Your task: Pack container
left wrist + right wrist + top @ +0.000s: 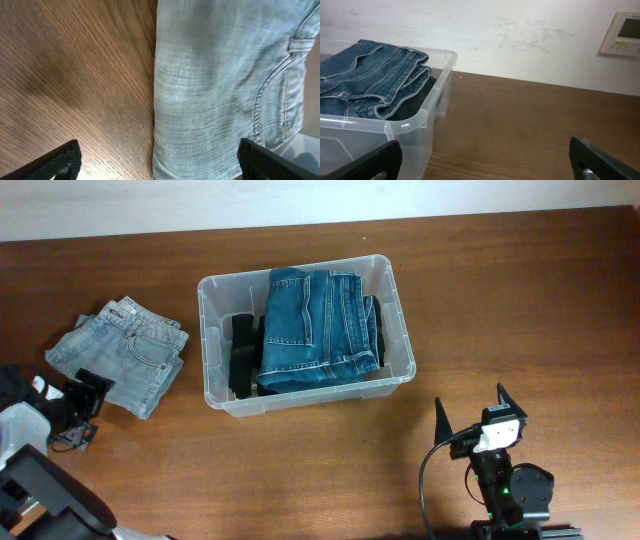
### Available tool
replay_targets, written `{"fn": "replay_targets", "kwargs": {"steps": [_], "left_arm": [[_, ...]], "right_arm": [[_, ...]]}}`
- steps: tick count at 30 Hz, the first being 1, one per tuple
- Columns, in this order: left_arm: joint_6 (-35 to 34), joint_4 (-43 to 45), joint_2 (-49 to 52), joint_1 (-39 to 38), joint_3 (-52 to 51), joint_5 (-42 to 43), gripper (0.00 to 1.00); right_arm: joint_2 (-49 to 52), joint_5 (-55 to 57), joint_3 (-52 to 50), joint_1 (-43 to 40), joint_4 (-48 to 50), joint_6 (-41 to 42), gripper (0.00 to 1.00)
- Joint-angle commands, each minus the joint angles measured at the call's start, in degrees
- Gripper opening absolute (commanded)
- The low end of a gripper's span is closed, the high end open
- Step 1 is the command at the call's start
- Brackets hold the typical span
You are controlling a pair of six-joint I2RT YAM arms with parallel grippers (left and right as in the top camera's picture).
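My left gripper comes down open onto the near edge of the light jeans (164, 159) next and closes, because its fingers stand on either side of that edge.
The clear container (210, 330) stands mid-table and holds folded dark blue jeans (315, 325) lying on a black garment (243, 355). Folded light blue jeans (125, 355) lie on the table to its left. My left gripper (88, 408) is open just in front of them. In the left wrist view its fingers straddle the near edge of the light jeans (225, 75) without touching; the gripper (161, 162) holds nothing. My right gripper (472, 408) is open and empty, in front and to the right of the container. From the right wrist, the container's corner (427, 112) and the dark jeans (370, 70) sit to the gripper's (482, 160) left.
Bare wooden table (520, 300) surrounds the container. A pale wall (520, 30) runs along the table's far edge, with a white control panel (620, 32) on it.
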Motion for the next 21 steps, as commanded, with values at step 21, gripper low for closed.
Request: {"fn": "replay_targets", "kwargs": {"steps": [21], "left_arm": [[6.3, 8.7, 3.5, 0.5, 0.7, 10.1, 0.99]], "right_arm": [[-0.4, -0.7, -0.5, -0.4, 0.0, 0.1, 0.98]]}}
